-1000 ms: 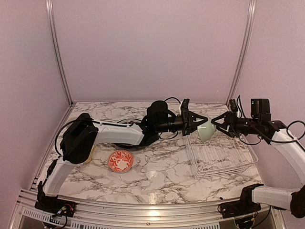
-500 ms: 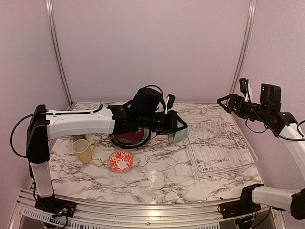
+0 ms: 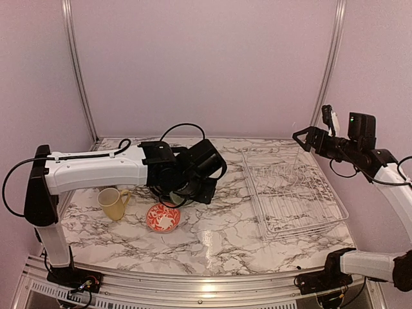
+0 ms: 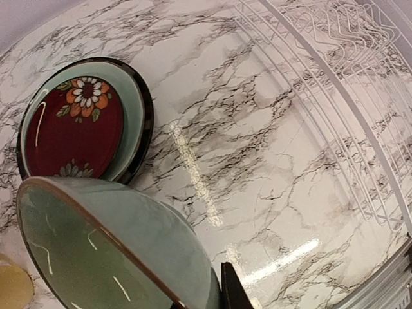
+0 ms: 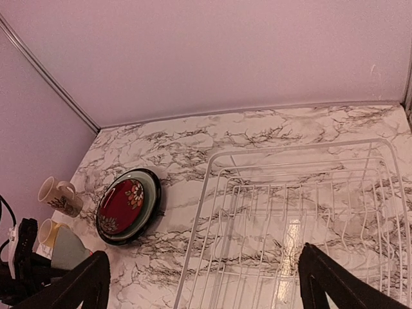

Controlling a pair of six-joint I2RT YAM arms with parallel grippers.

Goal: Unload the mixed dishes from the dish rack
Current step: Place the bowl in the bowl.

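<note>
The left gripper moves back and down next, to release the pale green bowl inside the patterned bowl (image 3: 162,217), which stands empty below that gripper, nearer my base.
A pale green bowl (image 4: 96,248) with a brown rim is tilted on edge, and my left gripper (image 3: 175,193) is shut on it; one black finger (image 4: 235,291) shows beside its wall. It hangs just behind the red and white patterned bowl (image 3: 162,217). The white wire dish rack (image 3: 293,193) lies at the right. My right gripper (image 3: 306,136) hovers open above the rack's far edge with nothing in it. A red patterned plate (image 4: 77,129) tops a pale green plate and a black-rimmed plate.
A yellow mug (image 3: 114,203) stands left of the patterned bowl. A cream printed mug (image 5: 61,195) stands upright at the far left. The plate stack (image 5: 125,205) sits left of the rack (image 5: 302,212). Walls close in the table on three sides.
My right gripper let go of the green bowl and drew back up to the right. My left arm swung left with the bowl, from the rack to above the patterned bowl.
</note>
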